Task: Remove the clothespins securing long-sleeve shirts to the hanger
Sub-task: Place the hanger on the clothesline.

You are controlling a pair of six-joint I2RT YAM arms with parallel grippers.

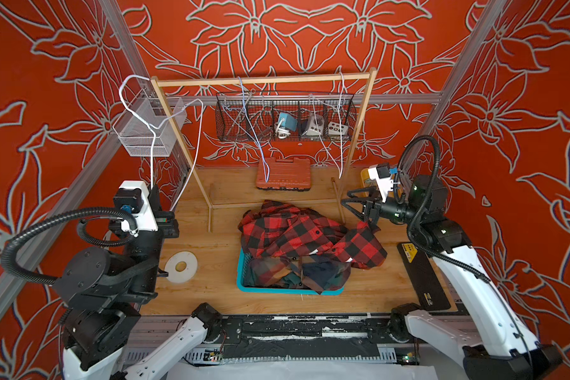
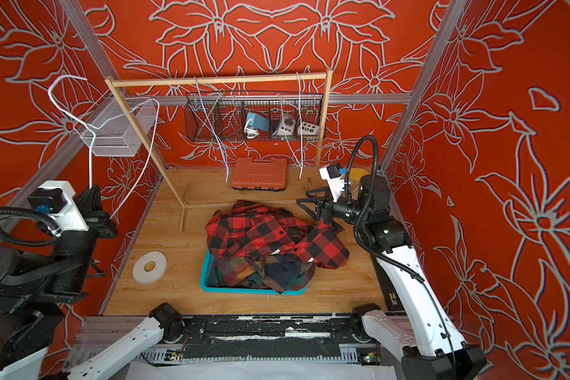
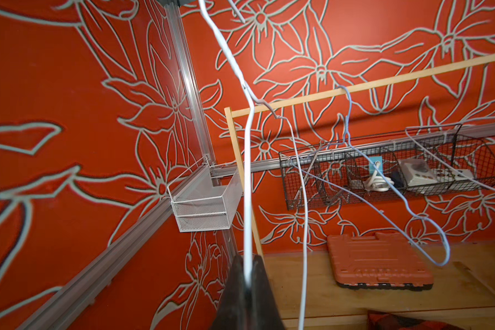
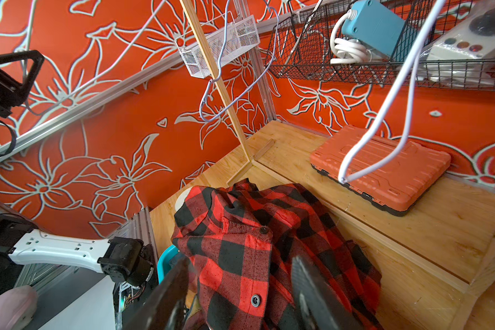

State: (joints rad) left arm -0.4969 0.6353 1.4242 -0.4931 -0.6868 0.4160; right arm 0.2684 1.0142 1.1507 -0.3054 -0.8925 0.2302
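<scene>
The robot will carry the bare hanger (image 1: 152,154) outward with the left gripper, set the hanger's hook over the wood and release it, because the rack bar's empty end (image 1: 178,83) is outward of that gripper.
The long-sleeve shirts lie heaped in a teal basket (image 1: 277,291). A red-and-black check shirt (image 1: 303,233) (image 4: 240,228) is on top and spills over the basket's far and right sides. Dark plaid shirts (image 1: 297,273) lie under it. My left gripper (image 3: 249,258) (image 2: 93,194) is raised at the left, shut on a bare white wire hanger (image 3: 247,171) (image 1: 152,154). My right gripper (image 1: 351,199) (image 4: 240,263) hovers open over the red shirt's right edge, with nothing between its fingers. The clothespins are out of view.
A wooden rack (image 1: 264,80) at the back carries a bluish wire hanger (image 1: 254,131) and a white one (image 1: 341,131). Behind it hangs a black wire basket (image 1: 285,118), and a white mesh basket (image 1: 145,131) hangs on the left wall. An orange tool case (image 1: 283,174) and a white tape roll (image 1: 181,266) lie on the table.
</scene>
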